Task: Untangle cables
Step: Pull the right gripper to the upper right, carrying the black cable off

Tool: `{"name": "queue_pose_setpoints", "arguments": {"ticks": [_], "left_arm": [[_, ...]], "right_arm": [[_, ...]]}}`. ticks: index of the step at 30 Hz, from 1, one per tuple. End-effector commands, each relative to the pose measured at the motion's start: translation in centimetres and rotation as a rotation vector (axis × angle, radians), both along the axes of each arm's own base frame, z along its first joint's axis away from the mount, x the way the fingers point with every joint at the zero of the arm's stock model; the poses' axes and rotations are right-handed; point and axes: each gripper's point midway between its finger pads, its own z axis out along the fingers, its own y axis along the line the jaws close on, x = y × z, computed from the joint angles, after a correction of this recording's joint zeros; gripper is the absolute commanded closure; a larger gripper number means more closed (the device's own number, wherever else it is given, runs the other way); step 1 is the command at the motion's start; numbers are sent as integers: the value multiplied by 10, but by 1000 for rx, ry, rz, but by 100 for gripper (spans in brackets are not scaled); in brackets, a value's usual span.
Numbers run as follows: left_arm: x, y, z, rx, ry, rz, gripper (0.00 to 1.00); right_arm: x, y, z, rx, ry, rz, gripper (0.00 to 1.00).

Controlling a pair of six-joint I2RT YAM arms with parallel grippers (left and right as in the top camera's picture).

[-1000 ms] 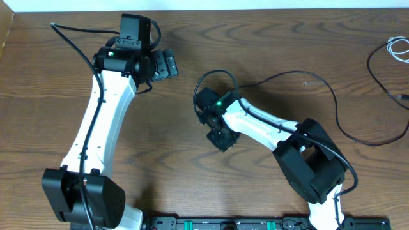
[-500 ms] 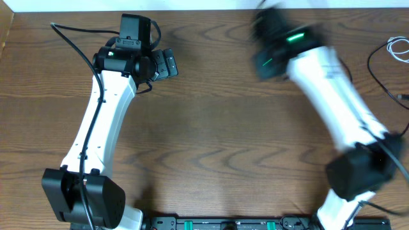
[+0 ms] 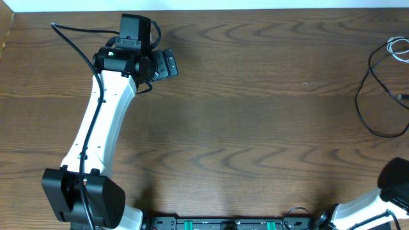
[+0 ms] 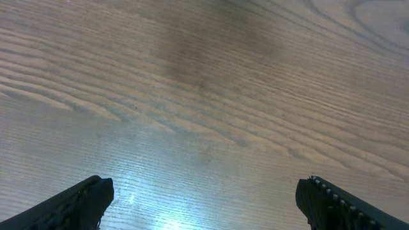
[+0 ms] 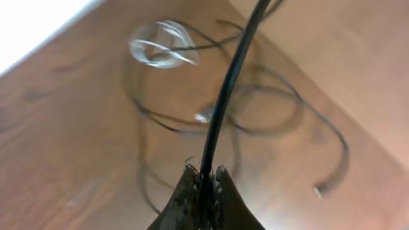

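Note:
I should next swing the black cable in my right gripper to the right in the overhead view before I open it, because the cable's loops still cross beside the white coil [image 5: 161, 51].
A thin black cable [image 3: 369, 96] loops at the table's far right edge, next to a small white coiled cable [image 3: 397, 47]. In the right wrist view my right gripper [image 5: 204, 182] is shut on a black cable [image 5: 230, 89] that runs up from the jaws, above blurred black loops [image 5: 268, 121] and the white coil [image 5: 161, 51]. Only part of the right arm [image 3: 396, 182] shows overhead at the bottom right; its gripper is out of that view. My left gripper [image 3: 167, 64] is open and empty over bare wood at the back left, its fingertips [image 4: 204, 198] wide apart.
The left arm's own thicker black cord [image 3: 73, 38] runs along the arm at the back left. A black rail [image 3: 230, 223] lines the table's front edge. The wooden table top [image 3: 255, 115] spans the middle.
My right arm swung fast from the table's middle up and to the right, dragging the long black cable with it, and now sits at the bottom right corner. The left arm has not moved.

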Motion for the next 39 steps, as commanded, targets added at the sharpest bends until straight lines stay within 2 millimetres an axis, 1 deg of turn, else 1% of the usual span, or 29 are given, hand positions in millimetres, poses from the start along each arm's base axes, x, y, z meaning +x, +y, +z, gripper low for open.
{"name": "queue_pose_setpoints", "arguments": {"ticks": [1, 2, 3, 6, 9, 10, 11, 13, 14, 16, 19, 21, 23, 25, 27, 29, 30, 31, 33, 35, 37, 39], "left_arm": [[0, 2, -3, 16, 6, -1, 3], [0, 2, -3, 16, 6, -1, 3], [0, 3, -3, 16, 6, -1, 3], [0, 2, -3, 16, 6, -1, 3], [0, 2, -3, 16, 6, -1, 3], [0, 2, -3, 16, 6, -1, 3], [0, 3, -3, 16, 6, -1, 3], [0, 2, -3, 16, 6, -1, 3], [0, 2, -3, 16, 6, -1, 3], [0, 2, -3, 16, 6, -1, 3], [0, 2, -3, 16, 6, -1, 3], [0, 2, -3, 16, 6, -1, 3], [0, 2, -3, 16, 6, -1, 3], [0, 2, -3, 16, 6, -1, 3], [0, 2, -3, 16, 6, -1, 3], [0, 2, -3, 16, 6, -1, 3], [0, 2, -3, 16, 6, -1, 3], [0, 2, -3, 16, 6, -1, 3], [0, 2, -3, 16, 6, -1, 3], [0, 2, -3, 16, 6, -1, 3], [0, 2, -3, 16, 6, -1, 3], [0, 2, -3, 16, 6, -1, 3]], "right_arm": [[-40, -38, -9, 44, 10, -238, 99], [-47, -48, -15, 54, 26, -272, 99], [-50, -53, -19, 59, 34, -286, 99], [-58, -74, -41, 89, 76, -335, 99], [-63, -89, -69, 134, 137, -367, 99], [-64, -92, -78, 147, 156, -372, 94], [-65, -95, -88, 163, 181, -375, 80], [-64, -97, -106, 202, 215, -368, 34], [-62, -96, -111, 225, 218, -359, 27], [-55, -90, -117, 267, 207, -317, 15], [-43, -80, -114, 307, 165, -240, 8], [-33, -71, -108, 331, 126, -177, 7], [-18, -53, -98, 364, 71, -67, 6], [-1, -30, -84, 387, 16, 81, 6], [14, -2, -67, 396, -38, 237, 4], [27, 31, -46, 393, -96, 399, 3], [33, 51, -34, 391, -127, 488, 2], [38, 76, -20, 386, -163, 595, 2], [39, 115, 0, 372, -197, 747, 1], [34, 152, 17, 346, -201, 852, 1], [28, 180, 31, 316, -203, 913, 1], [23, 201, 41, 285, -202, 959, 1]]}}
